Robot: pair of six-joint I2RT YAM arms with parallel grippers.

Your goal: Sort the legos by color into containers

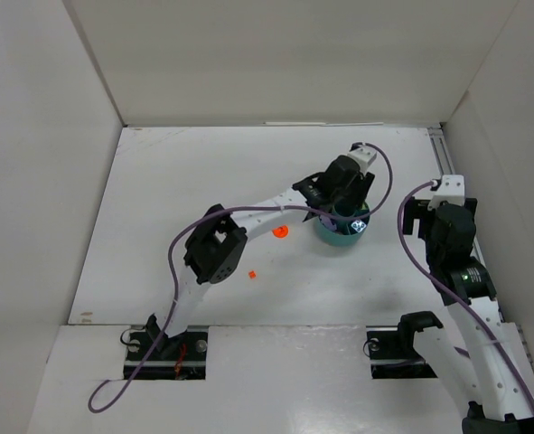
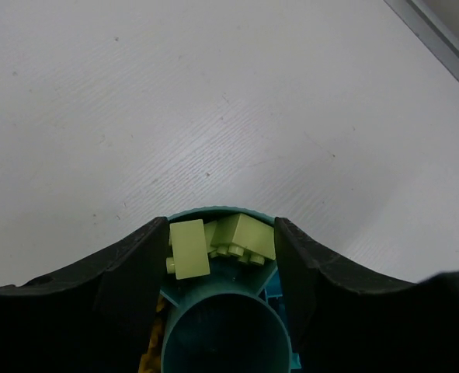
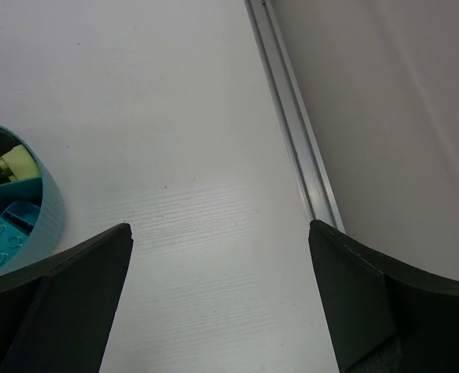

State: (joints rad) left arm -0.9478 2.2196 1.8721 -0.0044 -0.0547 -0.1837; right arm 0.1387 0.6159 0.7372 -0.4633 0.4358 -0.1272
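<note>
I should move my open right gripper past the teal dish and down just outward of the orange round piece, which lies to its left in the top view.
The round teal dish stands right of the table's middle, under my left gripper. In the left wrist view the left gripper stands open astride the dish's far rim. Two pale yellow-green legos lie loose in the compartment beyond the central tube; the nearer one rests by the left finger. An orange round piece and a tiny red-orange bit lie on the table left of the dish. My right gripper is wide open and empty, right of the dish, where a blue-teal brick shows.
An aluminium rail runs along the foot of the right wall, close to my right gripper. White walls enclose the table on the left, back and right. Purple cables loop from both arms.
</note>
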